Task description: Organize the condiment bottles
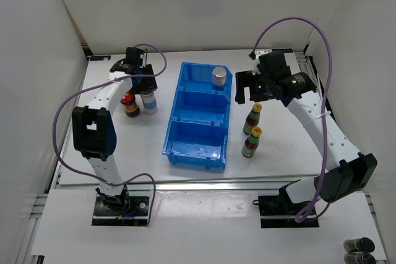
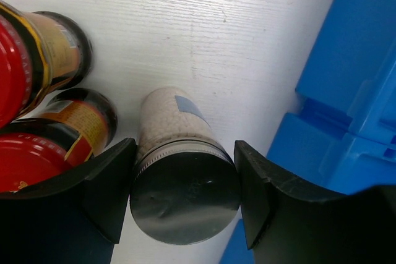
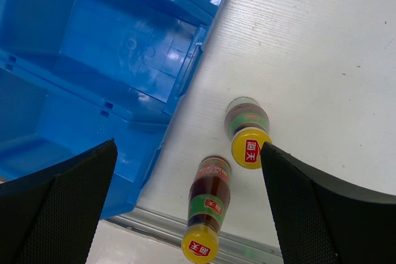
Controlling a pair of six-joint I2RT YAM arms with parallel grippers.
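Observation:
I will lift the bottle with my left gripper and carry it to the right in the top view, over to the bin's far compartment [image 1: 195, 77]. I will lower it next to its silver-capped match and let it go.
A silver-capped white bottle [image 1: 148, 100] stands on the table left of the blue bin [image 1: 199, 121]. My left gripper [image 1: 144, 85] is down over it. In the left wrist view the left gripper [image 2: 184, 171] has both fingers pressed against its silver cap [image 2: 184, 193]. Two dark red-capped jars [image 2: 25, 159] stand just left of it; the top view shows one [image 1: 130, 104]. A second silver-capped bottle [image 1: 219, 77] stands in the bin's far compartment. Two slim yellow-capped bottles [image 1: 252, 119] [image 1: 250, 141] stand right of the bin. My right gripper [image 1: 247, 91] hangs open above them [image 3: 185, 149], empty.
The blue bin [image 3: 93, 60] has three compartments; the middle and near ones hold nothing. The table's front rail [image 3: 173, 230] runs close to the near yellow-capped bottle [image 3: 207, 208]. White walls enclose the table. Dark bottles [image 1: 359, 248] lie off the table at the bottom right.

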